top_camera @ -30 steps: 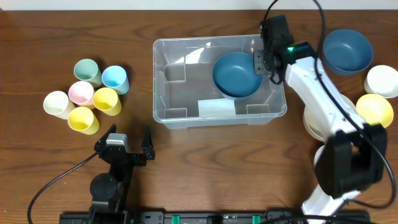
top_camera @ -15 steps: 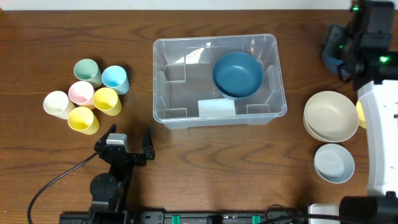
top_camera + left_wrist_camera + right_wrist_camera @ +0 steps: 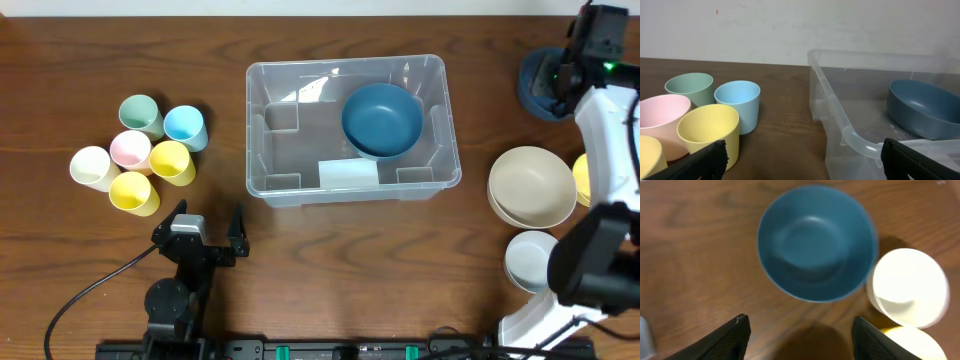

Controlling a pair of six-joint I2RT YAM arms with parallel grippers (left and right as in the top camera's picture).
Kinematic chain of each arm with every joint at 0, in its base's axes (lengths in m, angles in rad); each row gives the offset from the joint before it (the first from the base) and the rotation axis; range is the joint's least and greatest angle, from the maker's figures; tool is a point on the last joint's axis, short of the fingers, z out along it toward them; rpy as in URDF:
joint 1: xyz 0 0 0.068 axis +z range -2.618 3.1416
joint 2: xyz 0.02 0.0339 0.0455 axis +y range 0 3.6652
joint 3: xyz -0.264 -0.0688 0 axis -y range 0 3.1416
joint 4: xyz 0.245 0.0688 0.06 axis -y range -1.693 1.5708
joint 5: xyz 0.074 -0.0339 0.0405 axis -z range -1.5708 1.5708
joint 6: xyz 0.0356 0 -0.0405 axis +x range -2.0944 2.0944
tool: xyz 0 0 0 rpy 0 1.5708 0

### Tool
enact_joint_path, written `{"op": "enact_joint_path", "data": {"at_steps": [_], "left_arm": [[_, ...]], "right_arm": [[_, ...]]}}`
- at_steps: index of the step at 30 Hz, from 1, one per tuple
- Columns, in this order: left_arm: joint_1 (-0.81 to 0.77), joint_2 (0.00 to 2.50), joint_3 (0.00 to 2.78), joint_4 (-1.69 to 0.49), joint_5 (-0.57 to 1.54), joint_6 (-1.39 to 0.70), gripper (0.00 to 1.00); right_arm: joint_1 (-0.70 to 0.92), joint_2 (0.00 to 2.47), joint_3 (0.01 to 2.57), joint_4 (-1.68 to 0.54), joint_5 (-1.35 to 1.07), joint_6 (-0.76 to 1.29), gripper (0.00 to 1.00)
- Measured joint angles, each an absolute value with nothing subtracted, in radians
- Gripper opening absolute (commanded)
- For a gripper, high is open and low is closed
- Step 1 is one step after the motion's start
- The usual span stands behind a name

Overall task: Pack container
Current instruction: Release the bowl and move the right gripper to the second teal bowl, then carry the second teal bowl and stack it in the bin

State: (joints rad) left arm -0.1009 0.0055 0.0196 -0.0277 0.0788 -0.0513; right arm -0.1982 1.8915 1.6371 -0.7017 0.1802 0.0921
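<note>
Empty table leaves room there. I will move my right gripper down onto the second dark blue bowl's rim on the side toward the container.
The clear container stands mid-table with one dark blue bowl in its right half; the left wrist view shows its near rim and that bowl. My right gripper hovers at the far right over a second dark blue bowl. In the right wrist view it is open and empty, above and just short of that bowl. My left gripper rests open near the front left, between the cups and the container.
Several pastel cups cluster at the left, the yellow one nearest my left finger. At the right are stacked beige bowls, a pale grey bowl, a cream bowl and a yellow bowl.
My right gripper left the blue bowl in the container and swung to the far right, over the other blue bowl. The left arm has not moved.
</note>
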Motion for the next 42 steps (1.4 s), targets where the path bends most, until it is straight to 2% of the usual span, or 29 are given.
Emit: {"op": "enact_joint_path", "data": {"at_steps": [14, 20, 23, 29, 33, 42], "left_arm": [[-0.101, 0.006, 0.02, -0.028, 0.079, -0.051, 0.98], [-0.101, 0.006, 0.02, -0.028, 0.078, -0.051, 0.98], [-0.101, 0.006, 0.02, -0.028, 0.078, -0.051, 0.98], [-0.101, 0.006, 0.02, -0.028, 0.079, -0.051, 0.98], [-0.101, 0.006, 0.02, -0.028, 0.079, -0.051, 0.98], [-0.101, 0.006, 0.02, -0.028, 0.078, -0.051, 0.98]], "right_arm": [[-0.198, 2.082, 1.637, -0.603, 0.153, -0.018, 0.68], [-0.199, 2.154, 1.637, -0.577, 0.149, -0.028, 0.61], [-0.206, 2.162, 1.636, -0.563, 0.146, -0.035, 0.51], [-0.231, 2.162, 1.636, -0.551, 0.146, -0.04, 0.2], [-0.231, 2.162, 1.636, -0.552, 0.144, -0.039, 0.03], [-0.228, 2.162, 1.636, -0.554, 0.15, -0.035, 0.01]]}}
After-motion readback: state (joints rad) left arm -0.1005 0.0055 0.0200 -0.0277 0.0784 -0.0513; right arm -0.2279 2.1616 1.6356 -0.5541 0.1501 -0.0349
